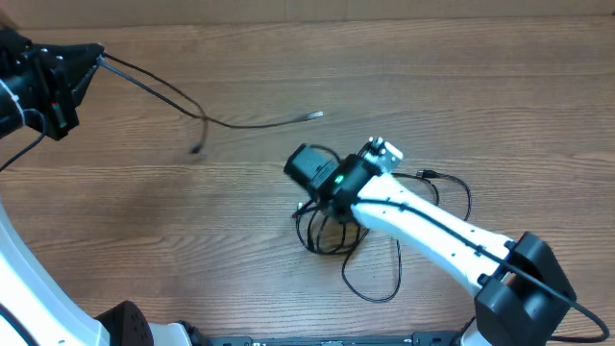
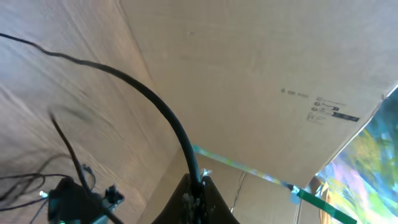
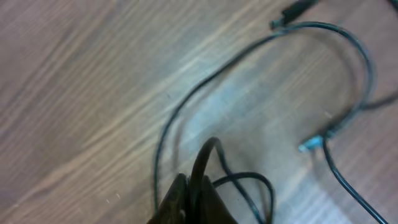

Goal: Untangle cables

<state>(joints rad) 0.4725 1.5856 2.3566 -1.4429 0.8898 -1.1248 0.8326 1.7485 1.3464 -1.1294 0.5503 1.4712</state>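
My left gripper moves outward and down to the bare far left part of the tabletop next and releases the black cable there, because that spot lies clear of the loops.
My left gripper (image 1: 97, 59) is at the far left of the table, raised, and shut on one black cable (image 1: 163, 93). That cable sags across to a small plug end (image 1: 314, 115). In the left wrist view the fingers (image 2: 198, 190) pinch the same cable (image 2: 158, 102), which arcs off to the left. Near the table's middle, my right gripper (image 3: 198, 186) is shut on a loop of another cable (image 3: 205, 152). Around it the remaining cables (image 1: 332, 235) lie in loose overlapping loops, with a plug (image 1: 429, 174) to the right.
The wooden table (image 1: 480, 67) fills the overhead view. A cardboard box wall (image 2: 261, 74) with green tape (image 2: 339, 208) stands behind the left gripper. The right arm's white link (image 1: 423, 226) crosses above the cable loops. A bluish connector tip (image 3: 311, 144) lies beside the right gripper.
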